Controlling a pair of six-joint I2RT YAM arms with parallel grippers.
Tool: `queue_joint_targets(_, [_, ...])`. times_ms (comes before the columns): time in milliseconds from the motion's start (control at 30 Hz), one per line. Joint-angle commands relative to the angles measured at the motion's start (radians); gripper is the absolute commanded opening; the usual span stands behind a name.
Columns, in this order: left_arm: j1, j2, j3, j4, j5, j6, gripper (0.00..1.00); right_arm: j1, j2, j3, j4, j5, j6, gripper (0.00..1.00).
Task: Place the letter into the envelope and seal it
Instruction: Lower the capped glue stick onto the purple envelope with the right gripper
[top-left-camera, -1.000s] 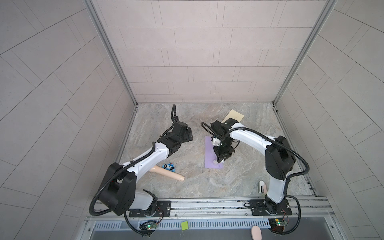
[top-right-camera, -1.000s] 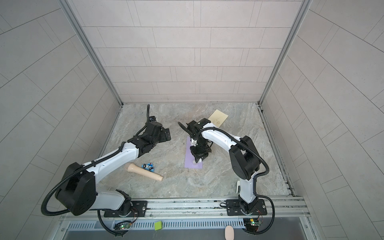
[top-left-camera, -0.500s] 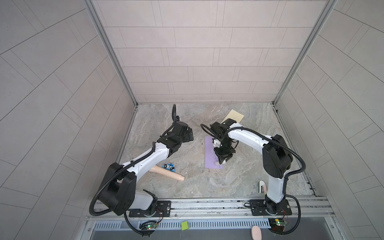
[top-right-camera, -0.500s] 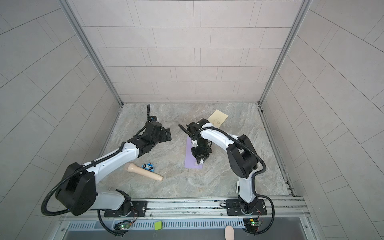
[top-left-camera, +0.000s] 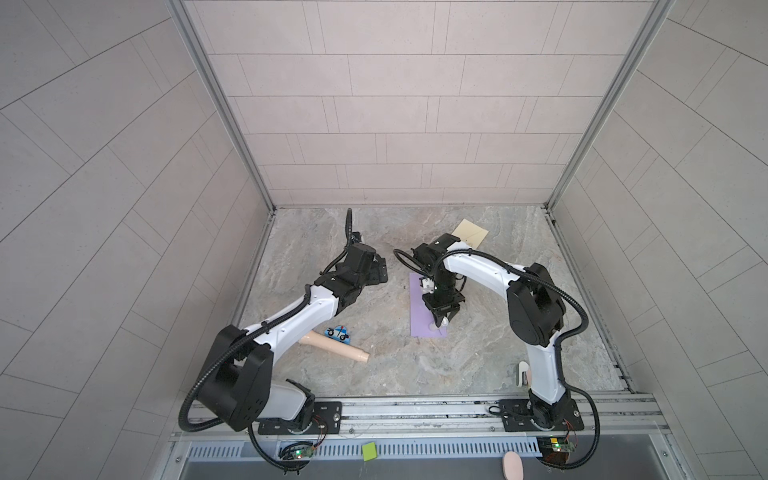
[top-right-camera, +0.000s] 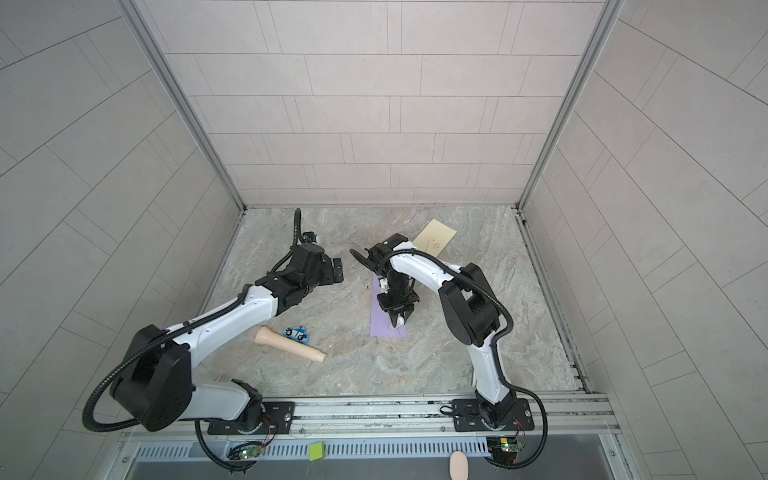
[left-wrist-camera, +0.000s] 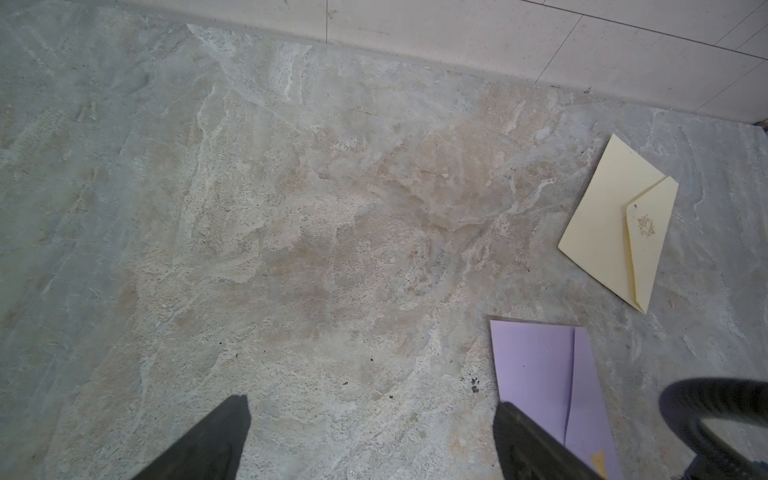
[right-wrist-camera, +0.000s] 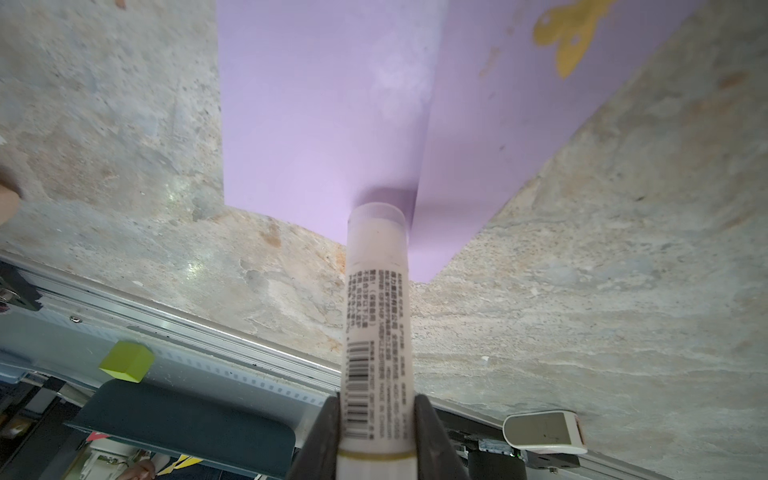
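Observation:
My right gripper draws back toward my base next, then moves outward and down to release the glue stick (right-wrist-camera: 376, 311) on the envelope's plain middle (right-wrist-camera: 340, 76), as that lies below and outward of it.
A purple envelope (top-left-camera: 419, 307) (top-right-camera: 380, 322) lies flat mid-table, its flap (right-wrist-camera: 519, 124) bearing a gold butterfly. My right gripper (top-left-camera: 441, 318) (top-right-camera: 397, 318) (right-wrist-camera: 376, 409) is shut on a white glue stick (right-wrist-camera: 376, 311), pointing down. The stick's tip rests on the envelope beside the flap's edge, near its front end. My left gripper (top-left-camera: 380, 270) (top-right-camera: 337, 270) (left-wrist-camera: 370, 415) is open and empty, hovering over bare table left of the envelope (left-wrist-camera: 536, 370). The letter does not show as a separate sheet; it is hidden.
A cream envelope (top-left-camera: 469, 233) (top-right-camera: 434, 239) (left-wrist-camera: 615, 220) lies at the back right. A beige wooden peg (top-left-camera: 336, 347) (top-right-camera: 289, 343) and a small blue toy car (top-left-camera: 337, 331) (top-right-camera: 296, 332) lie front left. A white stapler (top-left-camera: 522, 372) (right-wrist-camera: 542, 432) sits by the right arm's base.
My right gripper has shifted the glue stick slightly along the purple envelope toward its front end. The left arm has not moved.

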Motion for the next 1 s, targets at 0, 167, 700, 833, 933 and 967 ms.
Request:
queue_joint_targets(0, [-0.002,-0.007,-0.004,0.005,-0.017,0.01,0.98,0.025,0.053,0.003,-0.001,0.015,-0.003,0.0])
queue_joint_targets(167, [-0.001,-0.006,0.0,0.003,-0.024,0.013,0.98,0.046,0.082,-0.039,0.041,0.012,0.017,0.0])
queue_joint_targets(700, [0.01,0.006,0.02,-0.032,-0.049,-0.045,0.98,0.009,-0.101,0.001,0.28,0.016,0.125,0.0])
queue_joint_targets(833, [0.021,0.005,0.031,-0.059,-0.06,-0.057,0.98,0.0,-0.046,0.005,0.379,0.085,0.177,0.0])
queue_joint_targets(933, [0.026,0.003,0.038,-0.073,-0.061,-0.051,0.98,-0.002,-0.016,0.005,0.438,0.177,0.218,0.0])
queue_joint_targets(967, [0.026,0.004,0.04,-0.077,-0.065,-0.05,0.99,-0.001,-0.008,0.001,0.446,0.2,0.236,0.0])
